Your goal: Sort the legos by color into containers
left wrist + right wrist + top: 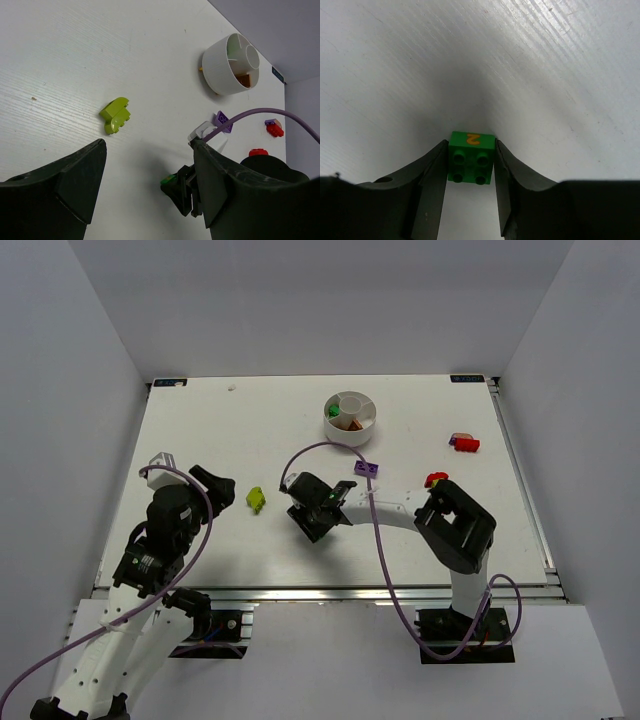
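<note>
My right gripper rises next and carries the green lego outward. It then releases it into the dish's section with the green piece [334, 411], as that lies outward of my gripper.
My right gripper [470, 167] is shut on a green lego [471, 156] with an orange mark, just above the table. The left wrist view shows that gripper [184, 192] with the green lego [173, 178] at its tip. In the top view it [305, 523] is at the table's middle front. My left gripper [190, 472] is open and empty [149, 150], left of a yellow-green lego [256, 499] [116, 115]. The white dish [335, 425] [217, 65] stands at the back and holds a green and an orange piece.
A purple lego [367, 470] [222, 121] lies just in front of the dish. A red lego [436, 479] [258, 152] lies by the right arm's elbow. A red and purple pair [464, 443] [274, 129] lies at the far right.
</note>
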